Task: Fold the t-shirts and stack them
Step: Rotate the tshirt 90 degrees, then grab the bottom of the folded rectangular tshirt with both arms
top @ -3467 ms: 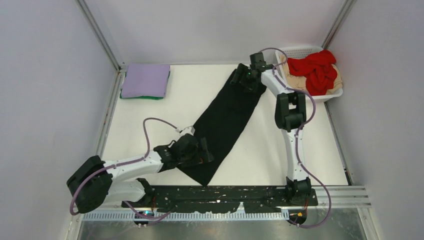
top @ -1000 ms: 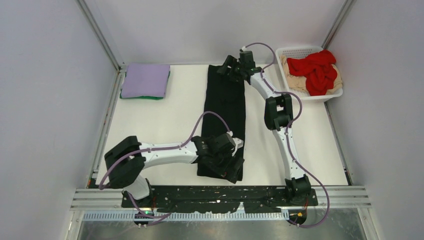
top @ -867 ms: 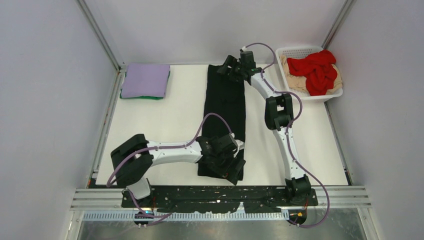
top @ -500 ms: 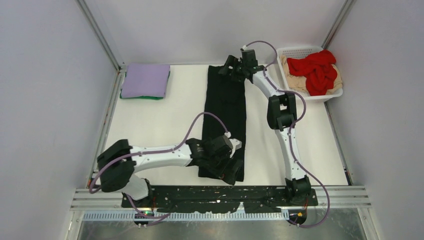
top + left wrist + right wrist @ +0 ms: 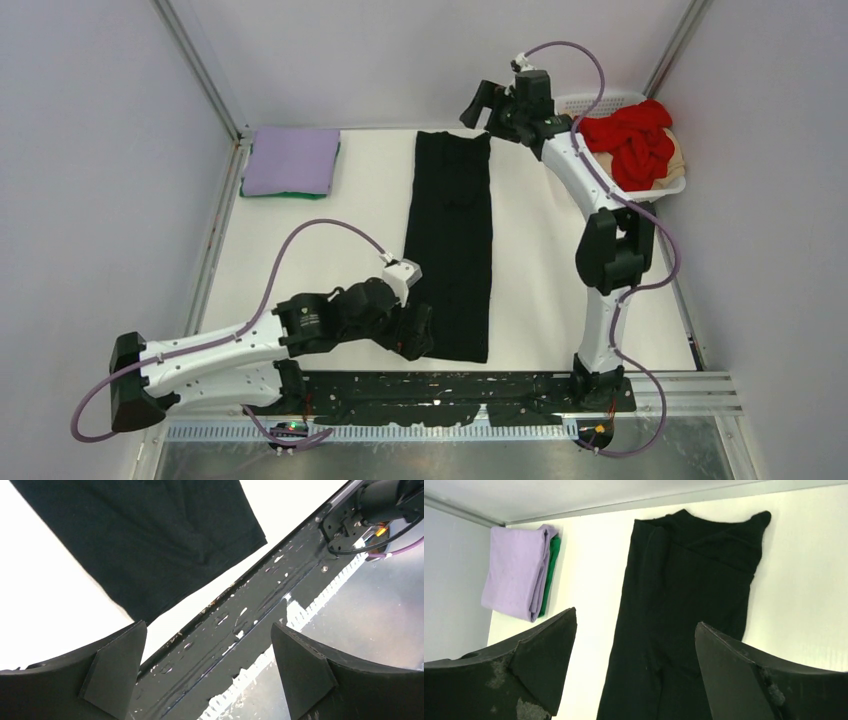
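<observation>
Next, my left gripper moves down and shifts onto the black t-shirt's closest corner, since that corner lies below it and to its left in the wrist view.
The black t-shirt lies flat as a long narrow strip down the middle of the table. It also shows in the left wrist view and the right wrist view. My left gripper is open and empty beside the shirt's near left corner; in its wrist view only the base plate lies between the fingers. My right gripper is open and empty, raised above the shirt's far end. The lavender shirt lies folded on the green shirt. The red shirt and beige shirt sit in the basket.
The white lattice basket stands at the far right corner. The folded lavender and green stack is at the far left. The black base plate runs along the near edge. Grey walls enclose the table.
Both grippers have let go of the black shirt. The left arm has drawn back to the left of its near end. The right arm has lifted almost straight up.
</observation>
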